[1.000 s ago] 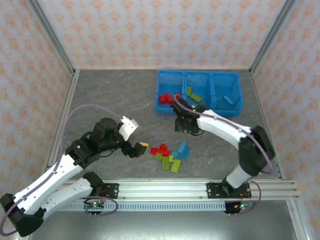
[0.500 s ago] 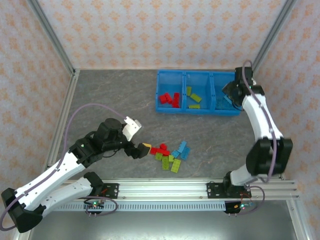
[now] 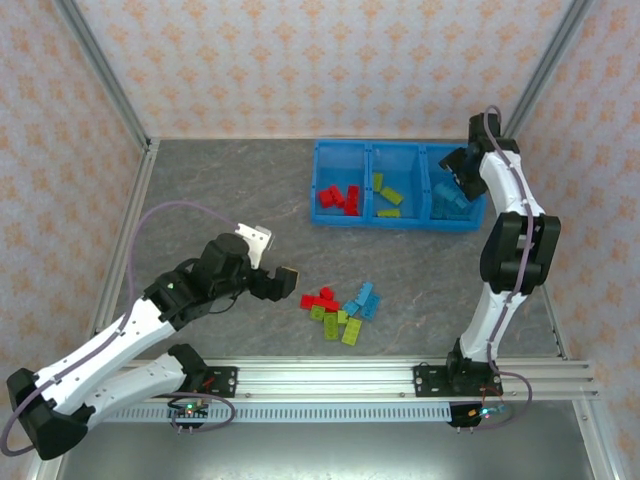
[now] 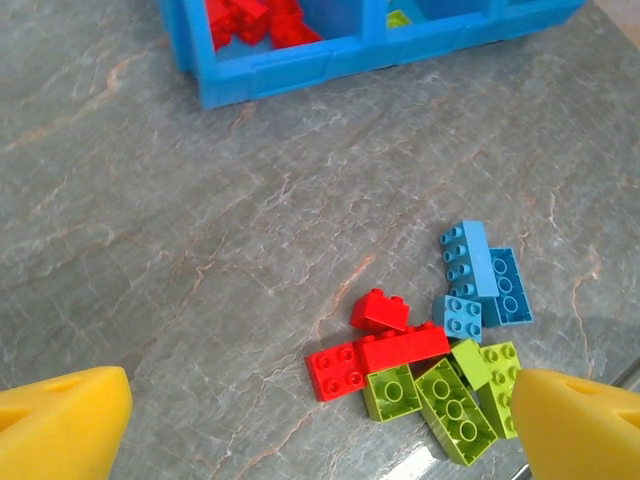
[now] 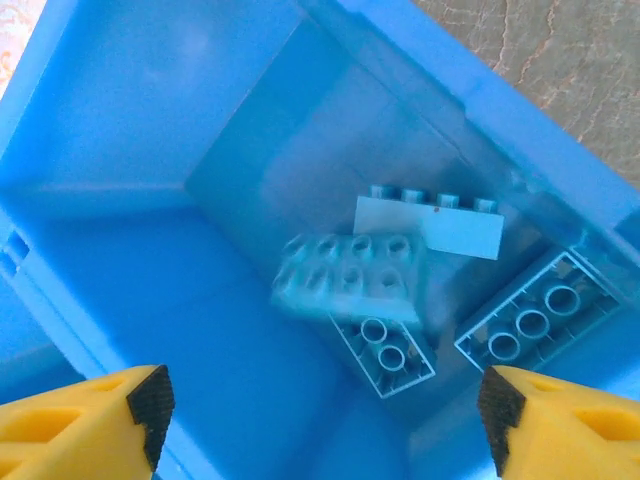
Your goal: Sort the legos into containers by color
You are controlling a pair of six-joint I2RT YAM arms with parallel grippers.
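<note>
The small red brick sits at the pile's outward edge, so next I will bring my open left gripper down and across onto that brick.
A loose pile of legos point(image 3: 340, 308) lies on the grey table: red bricks point(image 4: 400, 348), lime green bricks point(image 4: 450, 395) and light blue bricks point(image 4: 478, 270). My left gripper point(image 3: 283, 278) hovers open just left of the pile, with nothing between its yellow fingers point(image 4: 60, 420). The containers point(image 3: 390, 222) stand at the back: red bricks point(image 3: 338, 197) in the left bin, green point(image 3: 385, 192) in the middle, light blue point(image 3: 450, 203) in the right. My right gripper point(image 3: 455, 175) hangs open over the right bin. Below it a blurred light blue brick point(image 5: 350, 275) is loose above other blue bricks point(image 5: 530, 320).
The bins' front wall point(image 4: 330, 65) stands beyond the pile. An aluminium rail point(image 3: 400, 375) runs along the near edge, and slanted frame posts point(image 3: 105, 70) and patterned walls close in the sides and back. Bare grey table point(image 3: 220, 190) lies left of the bins.
My right arm swung from in front of the left bin to over the right bin and opened its jaws; a light blue brick came free. The left gripper turned a little beside the pile.
</note>
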